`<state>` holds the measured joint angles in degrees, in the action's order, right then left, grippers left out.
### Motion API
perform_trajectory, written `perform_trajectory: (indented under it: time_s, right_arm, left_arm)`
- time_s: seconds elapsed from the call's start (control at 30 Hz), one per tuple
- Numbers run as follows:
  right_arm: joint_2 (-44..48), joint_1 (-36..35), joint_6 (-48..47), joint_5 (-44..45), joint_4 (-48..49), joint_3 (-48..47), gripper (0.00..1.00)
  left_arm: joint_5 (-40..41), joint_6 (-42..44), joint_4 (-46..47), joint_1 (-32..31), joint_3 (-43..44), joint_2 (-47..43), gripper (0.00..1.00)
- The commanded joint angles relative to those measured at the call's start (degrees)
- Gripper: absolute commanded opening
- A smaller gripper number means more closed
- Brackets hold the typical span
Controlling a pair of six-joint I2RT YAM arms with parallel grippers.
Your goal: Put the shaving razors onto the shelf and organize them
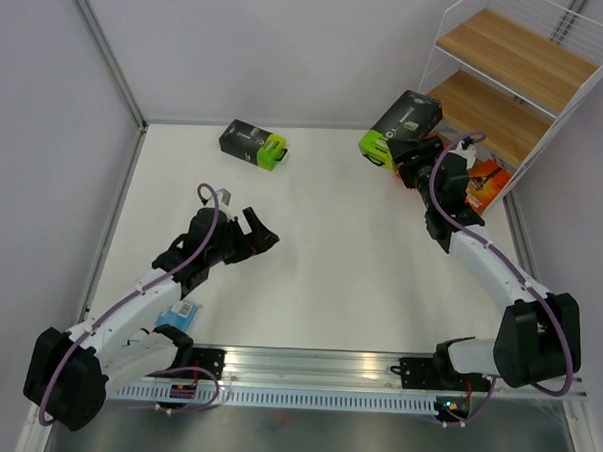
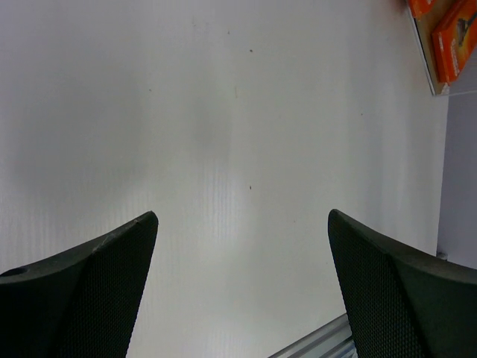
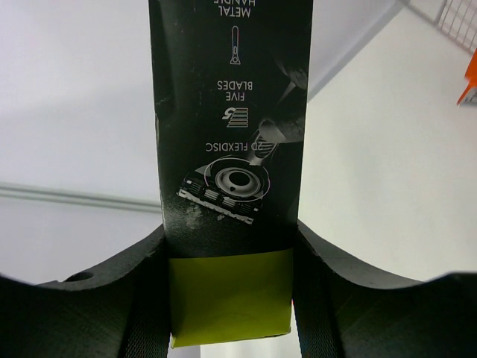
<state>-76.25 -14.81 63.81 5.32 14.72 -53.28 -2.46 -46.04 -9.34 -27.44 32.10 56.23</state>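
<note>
I will next move my right gripper outward and across to let go of the box on the shelf's middle board, since that board is outward and to the gripper's right in the top view.
My right gripper (image 1: 400, 152) is shut on a black razor box with a lime-green end (image 1: 404, 123) and holds it raised in front of the white wire shelf (image 1: 513, 70). In the right wrist view the box (image 3: 227, 112) stands between my fingers (image 3: 127, 291), green end nearest the palm. A second black and green box (image 1: 253, 144) lies on the table at the back. Orange packs (image 1: 487, 182) lie on the shelf's lowest board, also in the left wrist view (image 2: 456, 37). A blue blister pack (image 1: 177, 316) lies partly under my left arm. My left gripper (image 1: 256, 234) is open and empty above bare table (image 2: 242, 215).
Grey walls close the table on the left and at the back. A metal rail (image 1: 325, 365) runs along the near edge between the arm bases. The shelf's upper wooden boards (image 1: 519, 50) carry nothing.
</note>
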Motion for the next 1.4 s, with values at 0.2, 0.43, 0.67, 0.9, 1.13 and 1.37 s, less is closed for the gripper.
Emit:
perform_trajectory:
  time_s: [0.2, 0.43, 0.67, 0.9, 1.13, 1.37]
  right_arm:
    - [-1.01, 7.07, 2.28, 1.53, 10.5, -6.13, 0.25]
    - [-5.13, 9.27, 4.3, 1.62, 14.98, -7.81, 0.27]
    - [-7.07, 10.85, 6.76, 3.11, 18.59, -8.51, 0.27]
    - [-8.3, 12.17, 7.29, 3.29, 20.43, -10.97, 0.28]
    - [-9.97, 13.14, 8.17, 4.26, 20.35, -12.2, 0.29]
    - [-11.29, 13.93, 10.72, 5.22, 24.91, -10.36, 0.29]
  left_arm:
    - [-8.61, 7.45, 0.73, 3.36, 6.22, 2.66, 1.0]
    - [-9.41, 8.86, 0.03, 4.24, 7.36, 3.8, 1.0]
    - [-10.02, 10.01, -0.41, 5.38, 8.16, 4.68, 1.0]
    - [-10.55, 10.45, -0.32, 6.08, 9.3, 6.35, 1.0]
    - [-11.25, 11.15, -0.32, 6.7, 10.0, 7.49, 1.0]
    - [-11.6, 11.76, -0.32, 7.4, 10.53, 8.02, 1.0]
